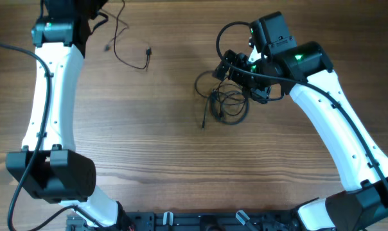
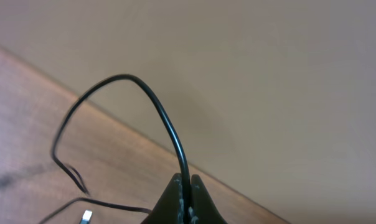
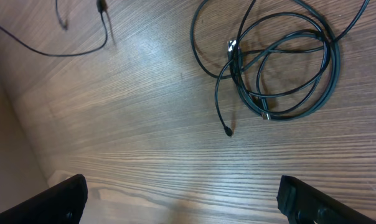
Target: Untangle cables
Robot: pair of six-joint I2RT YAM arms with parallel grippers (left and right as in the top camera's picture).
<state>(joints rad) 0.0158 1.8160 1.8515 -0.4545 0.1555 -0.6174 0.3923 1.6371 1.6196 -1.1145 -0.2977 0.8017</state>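
My left gripper moves outward toward the table's far edge by the beige wall next and releases the cable, since it already lies clear of the coil.
A loose thin black cable lies at the table's far left, with a small plug end. My left gripper is shut on this cable, which arches up from the jaws; a silver plug tip lies below. In the overhead view the left gripper is at the top edge. A bunched coil of thin black cables lies at centre right and also shows in the right wrist view. My right gripper is open wide and empty, hovering just beyond the coil.
The wooden table's far edge meets a beige wall right by the left gripper. One cable end sticks out from the coil toward the front. The loose cable also shows in the right wrist view.
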